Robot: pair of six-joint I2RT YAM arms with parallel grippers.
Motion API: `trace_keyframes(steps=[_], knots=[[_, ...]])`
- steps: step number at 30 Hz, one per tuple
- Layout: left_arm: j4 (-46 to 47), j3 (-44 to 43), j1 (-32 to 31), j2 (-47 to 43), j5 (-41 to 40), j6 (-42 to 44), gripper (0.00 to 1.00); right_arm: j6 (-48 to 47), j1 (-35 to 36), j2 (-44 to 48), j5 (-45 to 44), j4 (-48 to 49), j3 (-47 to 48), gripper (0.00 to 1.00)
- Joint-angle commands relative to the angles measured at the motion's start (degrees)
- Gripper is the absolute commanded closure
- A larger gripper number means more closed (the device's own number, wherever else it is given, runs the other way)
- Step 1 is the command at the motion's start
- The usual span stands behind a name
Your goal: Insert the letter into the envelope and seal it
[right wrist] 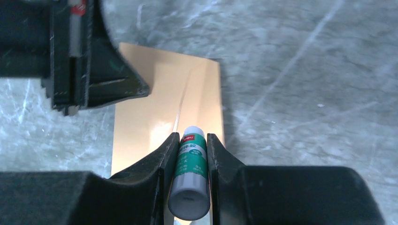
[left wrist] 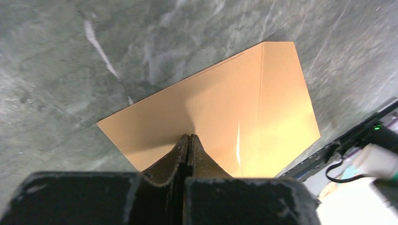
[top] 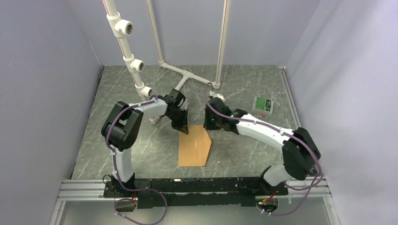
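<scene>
The right gripper moves the glue stick (right wrist: 190, 164) off the envelope's flap next, to the right in the top view, then down to the table.
The kraft-brown envelope (top: 194, 148) lies flat on the table between the arms, and its flap (left wrist: 284, 93) is folded along a crease. The letter shows only as a thin white sliver at the envelope's mouth. My left gripper (top: 183, 128) is shut, with its tips (left wrist: 188, 137) down on the envelope's far left part. My right gripper (top: 208, 125) is shut on a green and white glue stick (right wrist: 190, 164). It holds the stick's white tip over the envelope (right wrist: 155, 117) near the flap's edge. The left gripper also shows in the right wrist view (right wrist: 94, 70).
A white pipe frame (top: 185, 75) stands at the back of the grey marbled table. A small green and clear packet (top: 264, 105) lies at the back right. The black rail (top: 197, 185) with the arm bases runs along the near edge.
</scene>
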State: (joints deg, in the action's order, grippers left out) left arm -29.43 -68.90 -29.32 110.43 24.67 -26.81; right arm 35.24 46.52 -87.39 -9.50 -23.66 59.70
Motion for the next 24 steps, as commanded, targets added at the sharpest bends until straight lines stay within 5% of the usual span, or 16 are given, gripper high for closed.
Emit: trace_keyframes(steps=[1,15,24], knots=[[-6.9,-2.4,-3.8,1.2,-5.7,4.0,0.95,4.7,-5.8,5.9,7.3,4.1,-7.1,1.0],[-5.1,-5.5,-13.4,-8.7,-21.9,3.4,0.58,14.4,-25.6,15.4,22.8,16.8,-26.1,1.0],[-1.8,-0.1,-17.0,-17.1,-25.4,2.6,0.54,16.0,-41.0,8.5,36.8,29.9,-29.8,0.96]])
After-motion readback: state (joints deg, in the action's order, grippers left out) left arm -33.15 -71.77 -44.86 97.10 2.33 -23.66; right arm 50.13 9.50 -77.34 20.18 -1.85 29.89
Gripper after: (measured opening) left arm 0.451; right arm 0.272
